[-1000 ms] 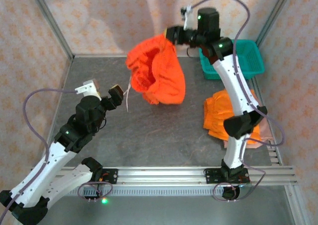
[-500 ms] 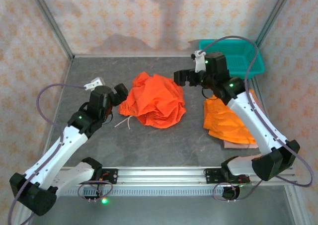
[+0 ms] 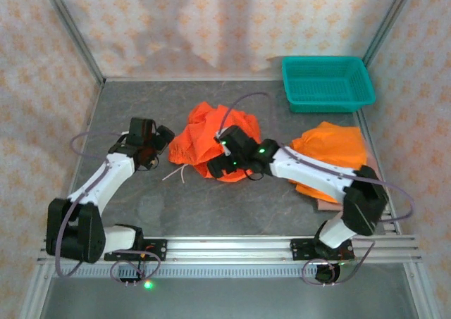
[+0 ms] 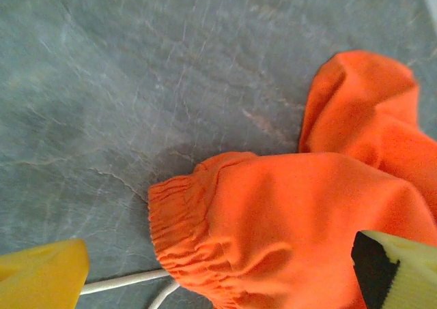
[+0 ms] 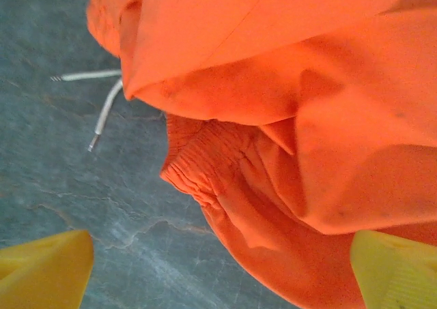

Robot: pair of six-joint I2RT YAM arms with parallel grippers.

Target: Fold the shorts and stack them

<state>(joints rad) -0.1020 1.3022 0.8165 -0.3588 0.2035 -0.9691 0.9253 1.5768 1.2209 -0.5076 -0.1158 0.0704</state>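
The gathered waistband end [image 3: 175,153] [image 4: 184,227] is below my left gripper and sticks out beside the drawstring. I should lower my open fingers toward the heap and around that end next.
A crumpled pair of bright orange shorts [image 3: 215,132] lies in a heap on the table's middle, its pale drawstring [image 3: 175,174] trailing to the left. My left gripper [image 3: 163,138] stands open at the heap's left edge; the left wrist view shows the elastic waistband [image 4: 181,217] between the yellow fingertips [image 4: 42,280]. At the heap's near edge my right gripper [image 3: 218,166] is open too, low over another stretch of waistband [image 5: 201,166]. Folded orange shorts [image 3: 331,153] lie at the right on a pink-mauve pair [image 3: 330,205].
A teal plastic basket [image 3: 328,84] stands at the back right corner. Patterned walls with metal frame posts close in the table on three sides. A rail [image 3: 282,247] with both arm bases runs along the near edge.
The right gripper, which held the orange shorts up high at the back, has let them drop onto the table and come down to their near edge. The left gripper has moved in to their left edge.
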